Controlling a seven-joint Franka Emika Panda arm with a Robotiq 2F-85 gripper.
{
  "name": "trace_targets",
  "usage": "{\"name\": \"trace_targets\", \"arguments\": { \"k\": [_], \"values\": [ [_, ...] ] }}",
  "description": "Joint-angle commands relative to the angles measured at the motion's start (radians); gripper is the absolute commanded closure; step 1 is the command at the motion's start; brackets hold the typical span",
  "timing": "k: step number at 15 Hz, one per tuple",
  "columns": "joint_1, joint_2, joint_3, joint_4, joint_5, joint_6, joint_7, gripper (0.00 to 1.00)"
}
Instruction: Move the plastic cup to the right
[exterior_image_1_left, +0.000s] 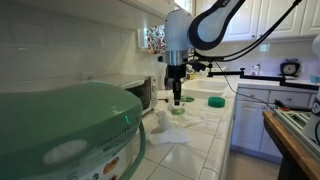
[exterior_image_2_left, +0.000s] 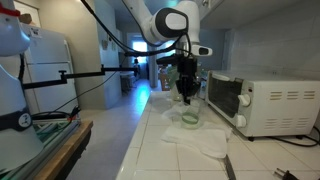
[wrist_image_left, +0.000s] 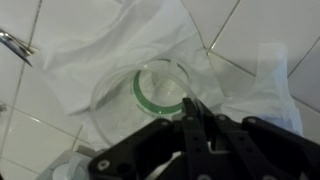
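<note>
The cup in my gripper should next be lifted and carried past the cloth's edge, then lowered onto the bare tiles before the toaster oven and released, since that spot is clear.
The plastic cup is small, clear and faintly green, with a green ring at its bottom. It stands upright on a white cloth on the tiled counter and shows in both exterior views. My gripper comes down from above at the cup's rim. Its two fingers are close together with the near wall of the cup between them. In both exterior views the gripper hangs straight over the cup, in front of the toaster oven.
A white toaster oven stands right beside the cup. A crumpled white cloth lies under and around it. A big green rounded appliance fills the foreground. The counter edge drops off beside the cloth.
</note>
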Motion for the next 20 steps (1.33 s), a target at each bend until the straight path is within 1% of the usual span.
{"name": "trace_targets", "arguments": {
  "k": [1,6,11,14,17,20],
  "values": [
    [0.026,-0.042,-0.028,0.007,-0.103,-0.073,0.077,0.99],
    [0.009,-0.108,-0.049,0.003,-0.214,-0.143,0.176,0.99],
    [-0.041,-0.144,-0.101,-0.003,-0.25,-0.137,0.244,0.99],
    [-0.077,-0.141,-0.132,0.002,-0.251,-0.102,0.252,0.99],
    [-0.108,-0.115,-0.155,0.016,-0.239,-0.022,0.224,0.99],
    [-0.124,-0.085,-0.169,0.037,-0.243,0.046,0.212,0.99]
  ]
}}
